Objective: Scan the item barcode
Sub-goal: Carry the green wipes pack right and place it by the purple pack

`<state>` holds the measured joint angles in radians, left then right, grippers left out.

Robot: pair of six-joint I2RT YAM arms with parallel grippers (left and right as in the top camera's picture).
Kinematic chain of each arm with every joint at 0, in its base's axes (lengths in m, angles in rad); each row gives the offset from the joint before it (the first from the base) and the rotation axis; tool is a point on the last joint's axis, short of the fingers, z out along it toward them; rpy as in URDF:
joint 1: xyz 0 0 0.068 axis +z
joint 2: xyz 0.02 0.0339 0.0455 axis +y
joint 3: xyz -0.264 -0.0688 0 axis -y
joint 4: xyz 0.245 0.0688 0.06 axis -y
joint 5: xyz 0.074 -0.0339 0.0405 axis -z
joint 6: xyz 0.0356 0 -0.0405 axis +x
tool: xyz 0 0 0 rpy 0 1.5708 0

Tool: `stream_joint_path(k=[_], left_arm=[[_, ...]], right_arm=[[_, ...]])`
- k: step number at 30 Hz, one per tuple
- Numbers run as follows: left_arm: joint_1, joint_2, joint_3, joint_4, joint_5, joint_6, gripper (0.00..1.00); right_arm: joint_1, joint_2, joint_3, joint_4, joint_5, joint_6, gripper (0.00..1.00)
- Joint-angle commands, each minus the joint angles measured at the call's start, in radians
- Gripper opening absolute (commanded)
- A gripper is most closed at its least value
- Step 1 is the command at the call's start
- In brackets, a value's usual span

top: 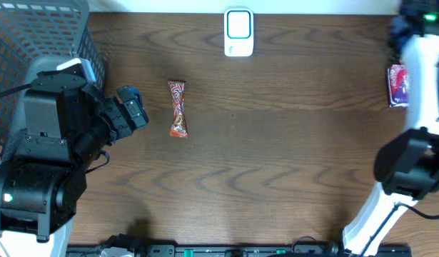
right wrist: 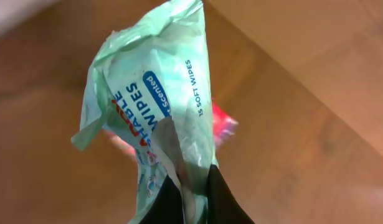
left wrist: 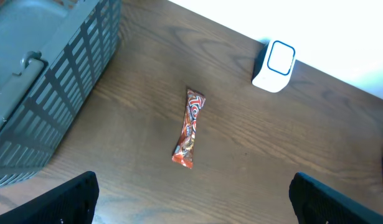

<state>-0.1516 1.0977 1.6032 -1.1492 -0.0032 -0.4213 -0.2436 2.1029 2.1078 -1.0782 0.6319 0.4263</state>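
The wood at the near edge of the red and purple packet is bare, so my right gripper will move back and down to that edge next.
My right gripper [right wrist: 194,183] is shut on a pale green pack of soft wipes [right wrist: 160,93], which fills the right wrist view; the dark fingers [right wrist: 227,200] pinch its lower end. The white scanner [top: 238,32] with a blue-rimmed window stands at the table's far edge and also shows in the left wrist view as the scanner [left wrist: 275,65]. An orange-red candy bar [top: 178,108] lies on the wood left of centre. My left gripper [top: 133,107] hovers to its left, open wide, with the candy bar [left wrist: 189,127] well ahead of its empty jaws [left wrist: 194,196].
A grey slatted basket [top: 33,36] fills the back left corner, beside the left arm. A red and purple packet [top: 397,86] lies at the right edge next to the white right arm [top: 426,78]. Something pink-red [right wrist: 223,124] shows behind the wipes.
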Motion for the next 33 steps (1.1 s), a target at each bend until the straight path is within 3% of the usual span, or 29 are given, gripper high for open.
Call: stream_joint_path(k=[1, 6, 14, 24, 28, 32, 33], left_arm=[[0.002, -0.001, 0.002, -0.002, -0.006, 0.009, 0.98], [0.002, -0.001, 0.002, -0.002, -0.006, 0.009, 0.98], [0.002, -0.001, 0.002, -0.002, -0.006, 0.009, 0.98], [0.002, -0.001, 0.002, -0.002, -0.006, 0.009, 0.98], [0.002, -0.001, 0.002, -0.002, -0.006, 0.009, 0.98], [0.002, -0.001, 0.002, -0.002, -0.006, 0.009, 0.98], [0.002, -0.001, 0.002, -0.002, -0.006, 0.009, 0.98]], right_arm=[[-0.07, 0.028, 0.003, -0.037, -0.048, 0.031, 0.02], [-0.19, 0.058, -0.035, -0.071, -0.13, 0.035, 0.02], [-0.311, 0.061, -0.221, -0.04, -0.247, 0.251, 0.02], [-0.32, 0.063, -0.443, 0.194, -0.481, 0.262, 0.02], [-0.312, 0.064, -0.512, 0.287, -0.511, 0.355, 0.01], [-0.314, 0.064, -0.548, 0.408, -0.546, 0.373, 0.17], [-0.317, 0.064, -0.547, 0.432, -0.568, 0.355, 0.26]])
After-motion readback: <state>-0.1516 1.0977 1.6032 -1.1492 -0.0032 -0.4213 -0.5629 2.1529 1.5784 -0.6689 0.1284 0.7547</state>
